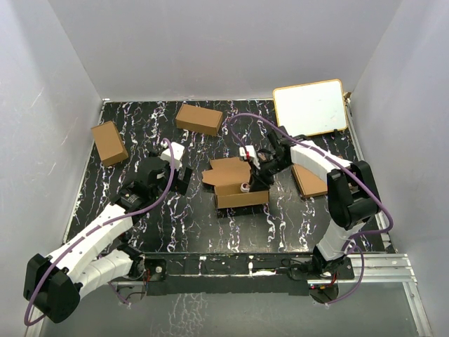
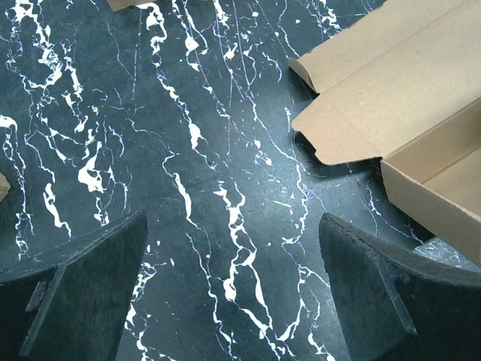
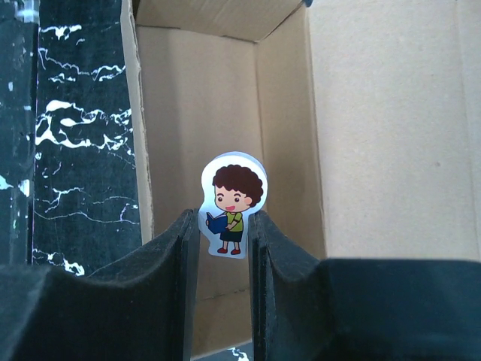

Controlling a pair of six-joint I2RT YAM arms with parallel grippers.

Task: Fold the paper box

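Observation:
The cartoon boy figure needs to go down into the paper box's open trough next, back toward the trough's near side, and my right gripper needs to lower it there.
The paper box (image 1: 235,184) lies at the table's middle as a slim open carton with its lid flaps spread to the back. My right gripper (image 1: 250,179) hangs over its open trough, shut on a small cartoon boy figure (image 3: 231,203) with a book. In the right wrist view the box's inside (image 3: 195,98) lies straight beyond the gripper (image 3: 224,226). My left gripper (image 1: 181,174) is open and empty, just left of the box. In the left wrist view (image 2: 233,278) it is over bare table, with the box's end flap (image 2: 353,128) ahead to the right.
Two shorter brown cartons lie at the back left (image 1: 109,142) and back middle (image 1: 199,119). A white board (image 1: 310,107) lies at the back right. A brown pile of sheets (image 1: 309,184) lies under the right arm. The table is black marble-patterned (image 1: 175,225), with walls around it.

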